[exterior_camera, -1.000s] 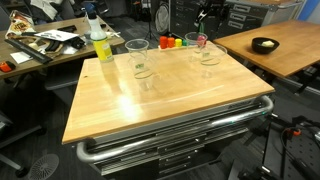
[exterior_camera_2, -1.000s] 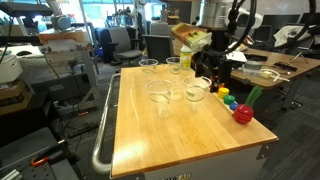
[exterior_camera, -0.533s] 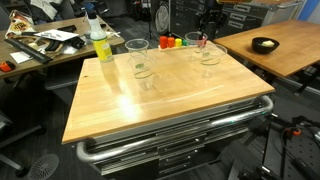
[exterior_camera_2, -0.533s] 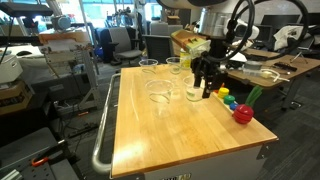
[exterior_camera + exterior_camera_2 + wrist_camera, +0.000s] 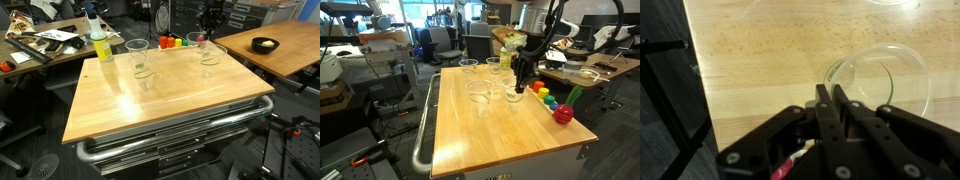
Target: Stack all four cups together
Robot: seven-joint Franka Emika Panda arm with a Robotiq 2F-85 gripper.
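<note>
The neighbouring cup (image 5: 478,87) stands with its opening upward. My gripper rises next, moves away from the toys over that cup's opening, goes down and releases.
Several clear cups stand on the wooden table (image 5: 170,100). In an exterior view two cups (image 5: 136,48) (image 5: 144,74) are toward the back left and two (image 5: 209,56) (image 5: 196,41) at the back right. My gripper (image 5: 520,86) reaches down onto the cup (image 5: 515,94) nearest the toys. The wrist view shows the fingers (image 5: 823,105) pressed together on the near rim of that cup (image 5: 885,85), the gripper (image 5: 830,102) shut on its thin wall. Another cup's rim (image 5: 890,3) shows at the top edge.
A yellow-green bottle (image 5: 101,45) stands at the table's back left corner. Small red, orange and green toys (image 5: 552,103) lie beside the gripped cup, seen too along the back edge (image 5: 172,42). A black bowl (image 5: 264,45) sits on the neighbouring table. Metal rails (image 5: 180,140) run under the front edge.
The gripper has come down over the cup by the toys and its fingers have gone from open to shut on the cup's rim. The other cups have not moved.
</note>
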